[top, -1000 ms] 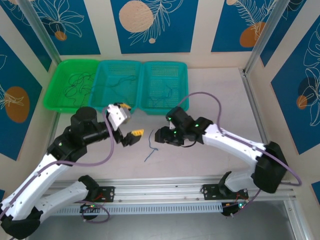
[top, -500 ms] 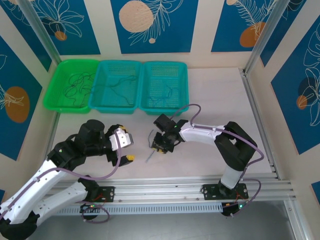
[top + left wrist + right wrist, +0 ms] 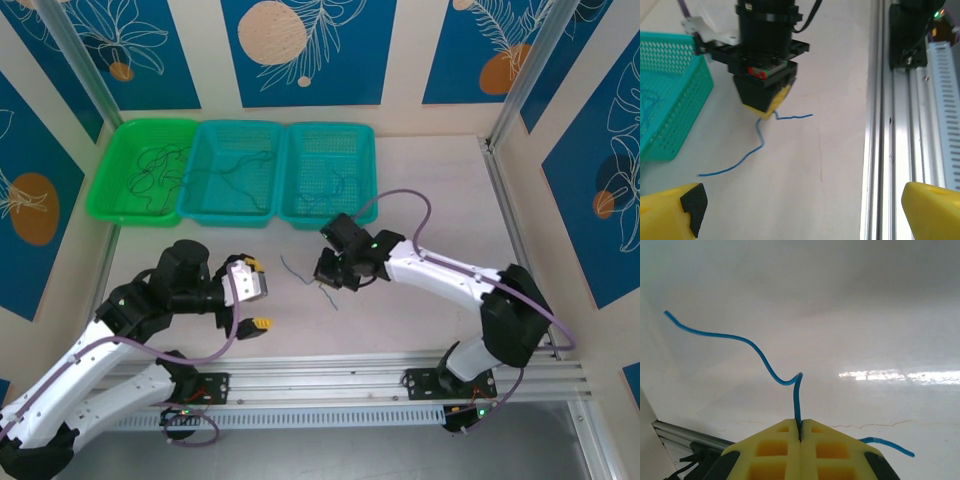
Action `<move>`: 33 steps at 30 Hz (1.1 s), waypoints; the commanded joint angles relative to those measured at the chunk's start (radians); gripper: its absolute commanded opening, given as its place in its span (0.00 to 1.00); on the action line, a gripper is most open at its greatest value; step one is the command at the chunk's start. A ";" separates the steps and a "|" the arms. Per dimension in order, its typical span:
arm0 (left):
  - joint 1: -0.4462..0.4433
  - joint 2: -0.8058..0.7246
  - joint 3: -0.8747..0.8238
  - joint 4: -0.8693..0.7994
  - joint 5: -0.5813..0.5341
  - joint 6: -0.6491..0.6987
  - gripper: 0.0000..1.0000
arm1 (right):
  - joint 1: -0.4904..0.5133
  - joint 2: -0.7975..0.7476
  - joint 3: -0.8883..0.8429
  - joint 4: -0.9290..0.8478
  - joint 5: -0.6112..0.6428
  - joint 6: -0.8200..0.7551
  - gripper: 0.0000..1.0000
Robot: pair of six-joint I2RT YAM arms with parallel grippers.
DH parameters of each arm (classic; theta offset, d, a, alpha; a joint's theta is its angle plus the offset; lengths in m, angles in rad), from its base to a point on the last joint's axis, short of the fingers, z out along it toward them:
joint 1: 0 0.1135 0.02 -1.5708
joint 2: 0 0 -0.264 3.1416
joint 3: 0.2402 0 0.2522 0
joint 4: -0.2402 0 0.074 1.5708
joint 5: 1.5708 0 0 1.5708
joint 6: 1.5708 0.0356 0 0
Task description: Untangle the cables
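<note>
My right gripper needs to go up and carry the blue cable (image 3: 291,271) outward over the nearer teal basket (image 3: 327,180) to let it go, since that basket is outward of the gripper.
A thin blue cable (image 3: 752,347) hangs from my right gripper over the white table between the arms. My right gripper (image 3: 800,432) is shut on it near its middle, and both ends hang free in the air. From above, the cable (image 3: 291,271) runs left and down-right from the right gripper (image 3: 322,280). The left wrist view has the right gripper's yellow tip (image 3: 766,111) holding the cable (image 3: 742,159) up off the table. My left gripper (image 3: 257,294) stands open and empty just left of the cable, its yellow fingers (image 3: 670,212) wide apart. More cables (image 3: 155,165) lie in the baskets.
Three baskets stand in a row at the back: a green one (image 3: 110,185) with dark cables, and two teal ones (image 3: 215,205) (image 3: 362,150) with a few wires each. A metal rail (image 3: 890,150) runs along the near table edge. Frame posts stand at both back corners.
The right gripper came down over the blue cable and shut on it, then lifted it off the table. The left arm drew back toward the near-left early on, staying open.
</note>
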 commanded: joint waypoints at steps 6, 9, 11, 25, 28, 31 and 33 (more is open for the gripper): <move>-0.010 -0.061 -0.026 0.251 0.053 -0.180 1.00 | -0.101 -0.086 0.195 -0.083 0.129 -0.165 0.00; -0.010 -0.070 -0.031 0.303 -0.026 -0.264 1.00 | -0.192 -0.063 0.251 -0.047 0.099 -0.195 0.00; -0.010 -0.066 -0.030 0.303 -0.089 -0.298 1.00 | -0.247 -0.029 0.289 -0.008 0.054 -0.218 0.00; -0.009 0.042 -0.039 0.246 -0.399 -0.453 1.00 | -0.427 0.460 0.904 -0.144 -0.129 -0.397 0.51; -0.008 0.030 -0.076 0.248 -0.468 -0.435 1.00 | -0.435 0.373 0.856 -0.143 -0.091 -0.446 0.54; -0.007 0.029 -0.129 0.257 -0.593 -0.421 1.00 | -0.452 0.207 0.675 -0.101 -0.030 -0.494 0.55; -0.003 0.033 -0.167 0.273 -0.683 -0.425 1.00 | -0.456 0.069 0.521 -0.072 0.068 -0.530 0.59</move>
